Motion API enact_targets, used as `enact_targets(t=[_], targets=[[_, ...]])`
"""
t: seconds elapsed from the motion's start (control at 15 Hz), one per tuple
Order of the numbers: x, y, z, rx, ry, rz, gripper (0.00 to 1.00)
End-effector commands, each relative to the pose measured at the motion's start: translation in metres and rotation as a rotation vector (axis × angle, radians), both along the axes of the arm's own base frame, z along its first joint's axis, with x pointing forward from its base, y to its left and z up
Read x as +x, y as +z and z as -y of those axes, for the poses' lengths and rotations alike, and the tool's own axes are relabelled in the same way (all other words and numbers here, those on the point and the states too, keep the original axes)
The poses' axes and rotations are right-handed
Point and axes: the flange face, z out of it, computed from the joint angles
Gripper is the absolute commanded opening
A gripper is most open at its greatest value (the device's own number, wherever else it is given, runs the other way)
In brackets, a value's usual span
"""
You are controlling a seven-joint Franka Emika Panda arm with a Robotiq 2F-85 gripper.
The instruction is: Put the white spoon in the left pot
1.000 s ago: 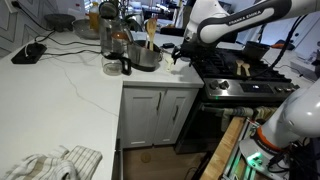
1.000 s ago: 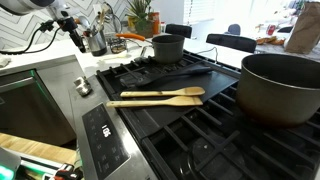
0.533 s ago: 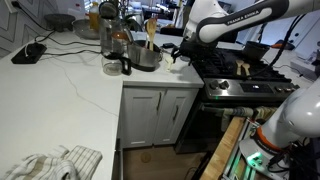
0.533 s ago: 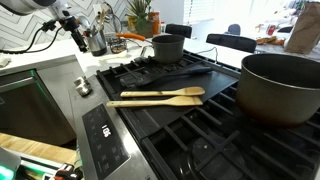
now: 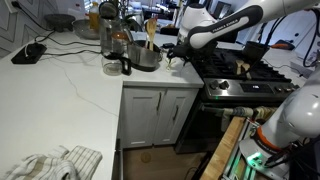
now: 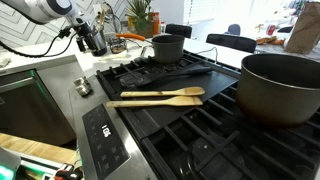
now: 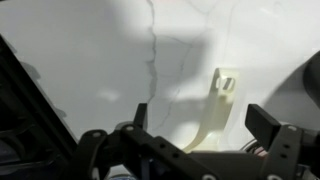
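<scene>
Next, my gripper moves down onto the white spoon's handle (image 7: 218,106), close to its holed end, and closes there. The handle lies flat on the counter, still below and ahead of my open fingers.
The white spoon (image 7: 213,108) lies flat on the white counter in the wrist view, its holed handle end pointing away. My gripper (image 7: 203,128) is open and hovers just above it, one finger on each side, not touching. In both exterior views the gripper (image 5: 172,54) (image 6: 86,39) hangs low over the counter beside the stove; the pale spoon can be made out just under it in exterior view 1. The small dark pot (image 6: 167,47) stands on a back burner of the stove.
A steel pot (image 5: 146,56) holding a wooden utensil and glass jars (image 5: 113,45) stand on the counter (image 5: 70,90) next to the gripper. On the stove lie wooden spoons (image 6: 156,97), a black spatula (image 6: 185,74) and a big pot (image 6: 282,86).
The arm has swung lower and closer to the counter; the gripper has come down a little toward the counter. Nothing has been grasped.
</scene>
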Motion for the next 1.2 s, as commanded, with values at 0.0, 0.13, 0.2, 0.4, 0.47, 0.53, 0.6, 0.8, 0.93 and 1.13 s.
enact_targets(t=[0.0,0.13,0.2,0.4,0.47,0.53,0.6,0.8,0.93,1.13], targets=[[0.022,-0.02,-0.002,-0.022,-0.014,0.004,1.0],[0.029,-0.027,-0.004,-0.016,-0.028,0.005,1.0],[0.031,-0.03,-0.005,-0.016,-0.03,-0.001,1.0],[0.039,-0.038,-0.008,-0.028,-0.036,0.003,0.79],[0.041,-0.039,-0.008,-0.034,-0.033,0.012,0.69],[0.043,-0.041,-0.009,-0.036,-0.035,0.013,0.61],[0.045,-0.043,-0.009,-0.039,-0.031,0.016,0.51],[0.05,-0.048,-0.01,-0.047,-0.021,0.025,0.29],[0.051,-0.049,-0.011,-0.053,-0.016,0.026,0.15],[0.047,-0.04,-0.01,-0.058,-0.042,0.012,0.05]])
